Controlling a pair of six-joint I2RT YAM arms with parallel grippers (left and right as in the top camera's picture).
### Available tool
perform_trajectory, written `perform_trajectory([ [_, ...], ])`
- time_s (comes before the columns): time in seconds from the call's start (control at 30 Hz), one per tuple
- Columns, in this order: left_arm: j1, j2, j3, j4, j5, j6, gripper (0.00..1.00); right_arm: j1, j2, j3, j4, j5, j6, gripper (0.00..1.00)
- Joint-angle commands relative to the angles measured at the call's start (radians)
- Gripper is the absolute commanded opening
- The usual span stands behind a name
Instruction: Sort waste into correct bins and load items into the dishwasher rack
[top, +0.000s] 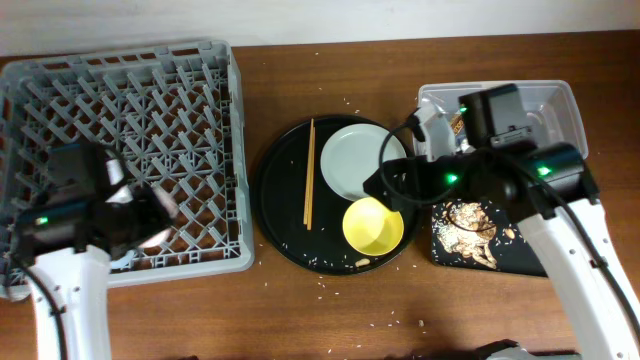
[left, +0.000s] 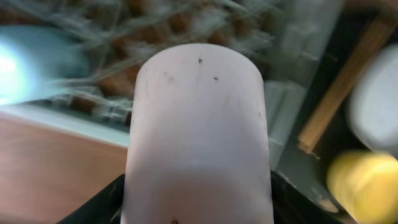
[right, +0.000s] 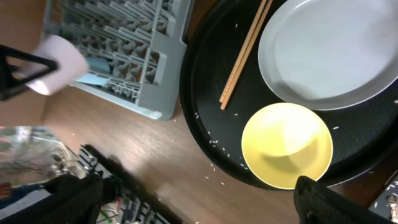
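Note:
The near spot beside the light-blue cup is empty, so the left gripper should next lower the small pink cup there into the rack's open wires (top: 176, 250) and let it go.
My left gripper (top: 150, 218) is shut on the small pink cup (left: 199, 137) and holds it over the near right part of the grey dishwasher rack (top: 120, 110). The cup also shows in the right wrist view (right: 59, 62). A light-blue cup (right: 93, 65) sits in the rack beside it. My right gripper (right: 199, 205) is open and empty, above the yellow bowl (top: 373, 226). The grey-green plate (top: 360, 160) and the chopsticks (top: 309, 175) lie on the round tray. Food scraps (top: 468, 232) lie in the shallow black tray. The clear tub (top: 545, 105) is partly hidden by my right arm.
The bowl, plate and chopsticks rest on a large round black tray (top: 285, 215) between the rack and the bins. White rice grains are scattered on this tray and on the brown table (top: 330, 300) in front of it.

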Motion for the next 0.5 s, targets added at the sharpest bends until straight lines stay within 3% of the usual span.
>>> perform_trajectory([
  [0.0,0.121,0.014,-0.023,0.012,-0.167,-0.051,0.43,0.047,0.04,0.001,0.012,0.057,-0.01,0.99],
  [0.07,0.13,0.062,-0.064,0.06,-0.15,-0.074,0.43,0.051,0.059,0.001,0.016,0.057,-0.01,0.98],
  [0.1,0.13,0.116,-0.093,0.105,-0.035,-0.073,0.43,0.051,0.066,0.001,0.016,0.057,-0.009,0.99],
  [0.23,0.129,0.215,-0.095,0.091,0.034,-0.073,0.43,0.051,0.067,0.001,0.016,0.057,-0.009,0.99],
  [0.47,0.13,0.143,0.002,0.042,0.077,-0.066,0.39,0.051,0.067,0.001,0.026,0.057,-0.01,0.98],
])
